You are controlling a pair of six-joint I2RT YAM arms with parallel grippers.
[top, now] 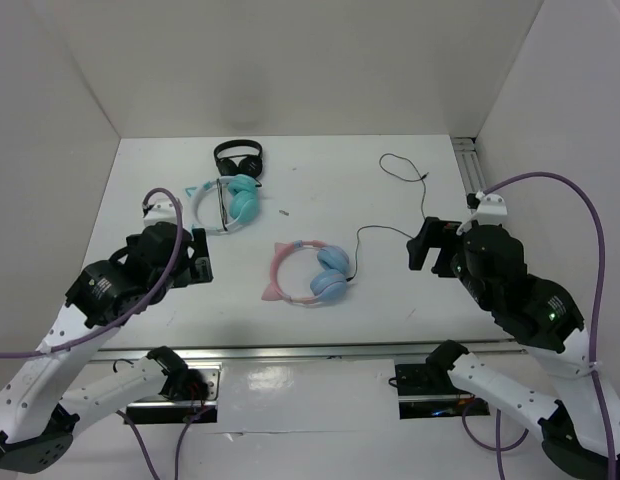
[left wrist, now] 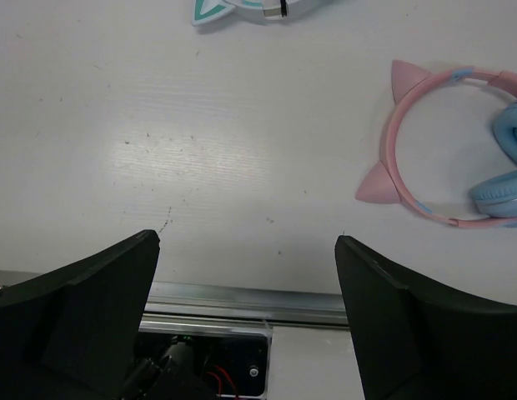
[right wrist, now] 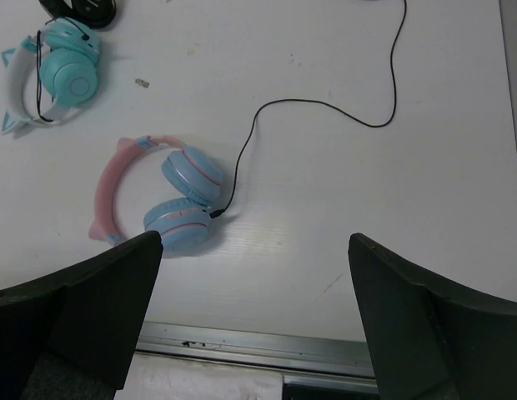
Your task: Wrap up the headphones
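My left gripper is above the headband's bare part between the cat ears, and that part is to its right in the top view. It should move across and down to that part next.
The headphones point(top: 332, 261), with a pink cat-ear headband and light blue ear cups, lie flat near the middle of the white table. Their thin black cable point(top: 385, 229) trails loosely right and back towards the far right corner. In the left wrist view the pink headband point(left wrist: 390, 154) lies at the right edge. The right wrist view has the ear cups point(right wrist: 192, 177) at the left, with the cable point(right wrist: 325, 106) plugged in beside them. My left gripper point(top: 198, 258) hovers to the left of the headphones, open and empty point(left wrist: 246, 242). To their right my right gripper point(top: 426, 246) is open and empty as well point(right wrist: 254, 237).
A white-band pair with teal cups point(top: 230, 198) and a small black pair point(top: 239, 157) lie at the back left. A metal rail point(top: 310, 348) runs along the table's near edge, and another point(top: 470, 165) stands at the back right. White walls enclose the table.
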